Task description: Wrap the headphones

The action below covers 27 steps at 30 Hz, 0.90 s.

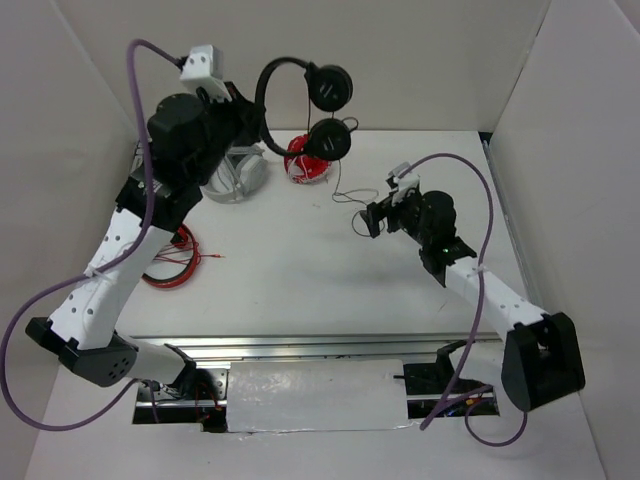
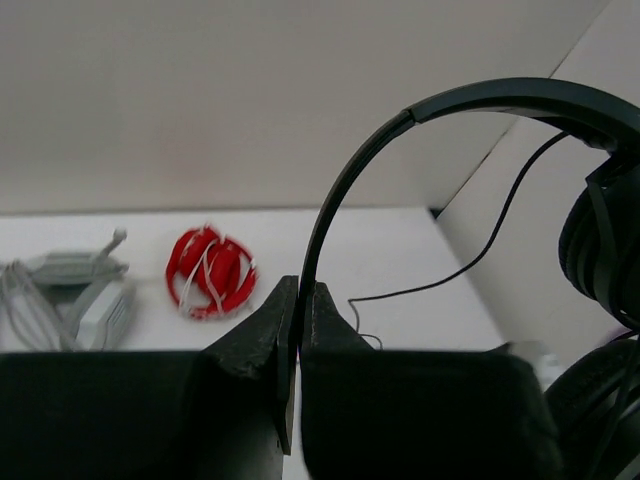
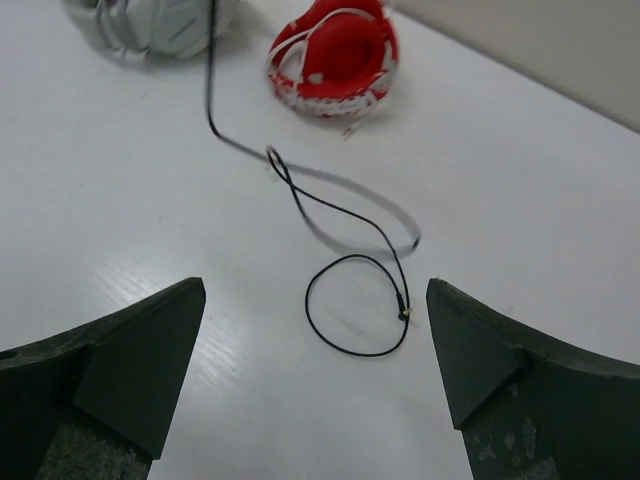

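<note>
My right gripper's fingers are above the thin cable (image 1: 338,185), which lies flat, so next I will move the gripper down and to the left in the top view, onto the cable.
The small black headphones (image 1: 329,87) hang in the air at the back of the table, with the two earcups one above the other. My left gripper (image 1: 257,118) is raised and shut on their thin headband (image 2: 345,180), which shows clamped between the jaws in the left wrist view (image 2: 300,295). The long thin cable (image 1: 338,185) drops from the earcups to the table and ends in a loop (image 3: 355,305) with the plug (image 3: 405,314). My right gripper (image 1: 368,219) is open and empty. It hovers low over that loop, which lies between and just ahead of its fingers (image 3: 140,350).
Red headphones wound with white cord (image 1: 307,160) lie under the hanging earcups. Larger grey-white headphones (image 1: 235,176) lie to their left. Red-and-black headphones with a red cable lie by the left arm. White walls enclose the table, and a metal rail (image 1: 330,345) runs along the front edge.
</note>
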{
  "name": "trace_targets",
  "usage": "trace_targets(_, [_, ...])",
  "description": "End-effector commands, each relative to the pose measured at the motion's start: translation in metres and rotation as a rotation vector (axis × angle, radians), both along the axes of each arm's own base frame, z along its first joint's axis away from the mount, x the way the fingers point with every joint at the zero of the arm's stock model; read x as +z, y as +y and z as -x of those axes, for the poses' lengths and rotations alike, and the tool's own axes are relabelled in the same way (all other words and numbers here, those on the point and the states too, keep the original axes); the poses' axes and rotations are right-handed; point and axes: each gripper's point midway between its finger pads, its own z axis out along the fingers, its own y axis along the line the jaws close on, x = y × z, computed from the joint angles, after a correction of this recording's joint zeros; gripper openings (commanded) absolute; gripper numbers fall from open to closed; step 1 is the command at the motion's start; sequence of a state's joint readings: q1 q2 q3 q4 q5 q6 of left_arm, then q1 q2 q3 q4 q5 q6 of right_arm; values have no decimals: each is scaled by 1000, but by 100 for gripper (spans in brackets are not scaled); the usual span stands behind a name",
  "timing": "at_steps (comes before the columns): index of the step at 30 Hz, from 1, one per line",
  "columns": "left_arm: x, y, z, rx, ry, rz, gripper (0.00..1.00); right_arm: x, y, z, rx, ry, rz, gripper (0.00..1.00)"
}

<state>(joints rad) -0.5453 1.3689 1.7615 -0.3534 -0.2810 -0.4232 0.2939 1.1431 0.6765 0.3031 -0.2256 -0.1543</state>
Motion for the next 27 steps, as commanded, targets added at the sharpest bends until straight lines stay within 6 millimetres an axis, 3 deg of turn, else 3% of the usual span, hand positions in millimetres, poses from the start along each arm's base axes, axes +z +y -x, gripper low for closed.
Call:
trace_targets(1, [69,-6,12,-66,-130,101,0,1,29,-13,186,-21,67,100])
trace_targets(3, [73,-11,7,-79,-125,96,0,-1,30,-30,165,-21,78,100])
trace_targets(4, [90,-10,12,-87,-159,112,0,12,32,-44,152,-59,76,100])
trace_targets(5, [92,-11,9,-86,-161,110,0,-3,34,-55,156,-32,90,100])
trace_targets(7, [106,-8,12,-80,-184,116,0,6,44,-67,196,-48,87,100])
trace_targets(8, [106,-8,10,-77,-183,114,0,-3,51,-72,221,-24,87,100])
trace_targets(10, [110,-6,12,-69,-195,116,0,4,67,-72,277,-19,78,100])
trace_targets(11, [113,-2,12,-55,-204,119,0,4,85,-62,352,-17,65,100])
trace_targets(15, [121,7,15,-16,-226,124,0,-15,110,-54,386,43,65,100])
trace_targets(18, [123,13,16,4,-231,112,0,-33,105,-42,345,83,15,100])
trace_targets(21, [119,19,15,37,-226,100,0,-31,87,-44,245,89,-33,100])
trace_targets(23, [114,21,14,51,-219,92,0,-32,79,-36,237,86,-16,100])
trace_targets(27, [112,24,16,59,-221,100,0,-58,73,-21,294,168,84,100])
